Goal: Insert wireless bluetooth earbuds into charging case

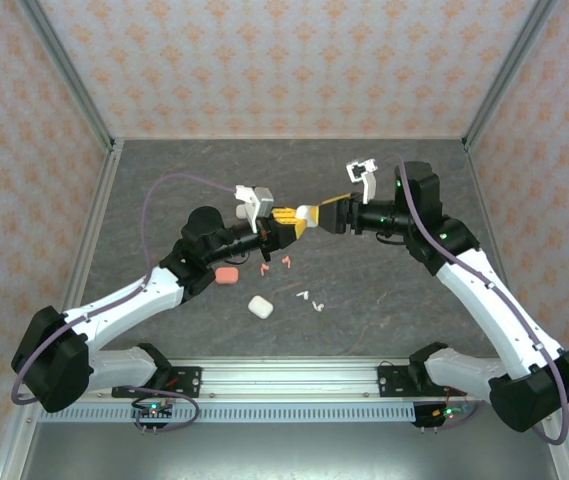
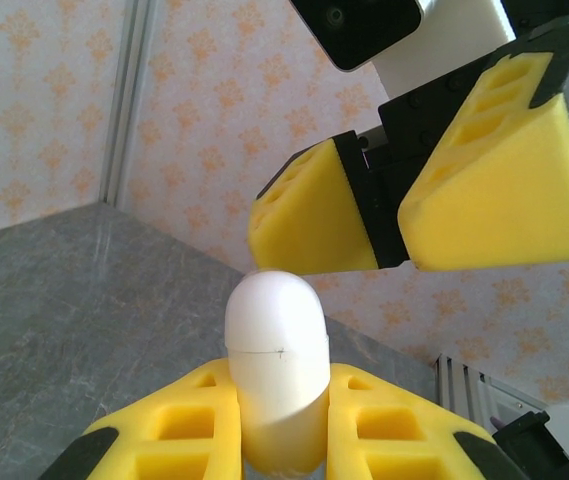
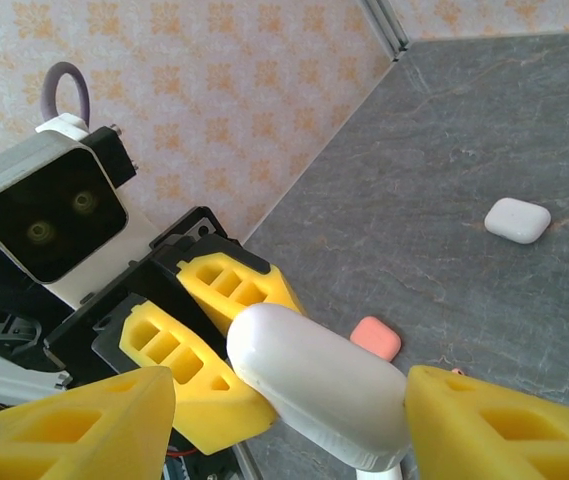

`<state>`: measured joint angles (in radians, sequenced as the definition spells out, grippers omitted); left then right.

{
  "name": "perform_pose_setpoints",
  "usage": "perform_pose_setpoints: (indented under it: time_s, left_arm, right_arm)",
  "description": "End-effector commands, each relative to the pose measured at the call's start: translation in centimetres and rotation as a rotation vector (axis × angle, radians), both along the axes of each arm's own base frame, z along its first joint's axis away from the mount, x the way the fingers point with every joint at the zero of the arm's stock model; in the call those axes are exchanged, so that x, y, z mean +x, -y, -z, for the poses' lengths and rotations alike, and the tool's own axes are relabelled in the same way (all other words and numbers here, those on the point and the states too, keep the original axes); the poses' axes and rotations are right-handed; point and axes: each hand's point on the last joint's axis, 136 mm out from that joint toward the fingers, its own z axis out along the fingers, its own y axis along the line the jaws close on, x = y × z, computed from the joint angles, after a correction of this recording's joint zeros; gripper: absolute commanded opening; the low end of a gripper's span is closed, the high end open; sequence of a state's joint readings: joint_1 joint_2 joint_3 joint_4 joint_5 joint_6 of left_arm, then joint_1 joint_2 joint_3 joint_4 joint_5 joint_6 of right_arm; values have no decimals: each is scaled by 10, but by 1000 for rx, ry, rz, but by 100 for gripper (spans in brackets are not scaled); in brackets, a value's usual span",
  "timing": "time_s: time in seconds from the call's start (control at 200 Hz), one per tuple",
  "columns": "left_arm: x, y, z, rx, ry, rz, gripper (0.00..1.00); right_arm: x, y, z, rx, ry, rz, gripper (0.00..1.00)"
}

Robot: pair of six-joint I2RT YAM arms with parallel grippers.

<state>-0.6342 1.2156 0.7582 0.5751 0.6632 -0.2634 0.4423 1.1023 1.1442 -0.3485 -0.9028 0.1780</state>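
Note:
My left gripper will tip downward next, lower the closed white charging case point(image 1: 305, 213) and let go of it, because the clear grey tabletop is below that gripper.
My left gripper point(image 1: 286, 225) is shut on a white pebble-shaped charging case point(image 1: 305, 213), held up above the table with its lid closed. In the left wrist view the case point(image 2: 274, 340) stands upright between the yellow pads point(image 2: 189, 430). My right gripper point(image 1: 317, 214) meets it from the right, open, with its fingers point(image 3: 74, 420) on either side of the case's free end point(image 3: 314, 380) and a gap showing on at least one side. Two pink earbuds point(image 1: 287, 260) and two white earbuds point(image 1: 310, 299) lie on the table below.
A pink case point(image 1: 227, 274) and a white case point(image 1: 259, 307) lie on the grey table point(image 1: 384, 300) near the left arm. Another white case point(image 3: 517, 220) sits farther back. Patterned walls close in the back and both sides.

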Motion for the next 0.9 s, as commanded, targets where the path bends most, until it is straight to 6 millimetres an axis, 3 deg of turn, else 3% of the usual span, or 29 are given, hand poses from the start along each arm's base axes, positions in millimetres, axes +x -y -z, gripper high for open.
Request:
perform_pose_setpoints:
  time_s: [0.0,0.145,0.335,0.47,0.726,0.896]
  left_arm:
    - [6,-4,-12,-14,38,-34,0]
    - [14,-7,-1,23,-4,-81,0]
    - [37,-8,37,126,-125,-166,0]
    - [66,-12,72,197,-251,-260,0]
    - [140,-41,144,261,-491,-443,0]
    - [172,-41,183,350,-579,-482,0]
  right_arm:
    - [-3,6,-7,-31,44,28,63]
    - [24,38,6,-153,29,267,67]
    - [56,91,46,-202,-130,564,74]
    - [59,99,65,-169,-183,610,78]
    - [56,108,80,-162,-193,637,86]
    - [54,114,92,-201,-204,654,87]
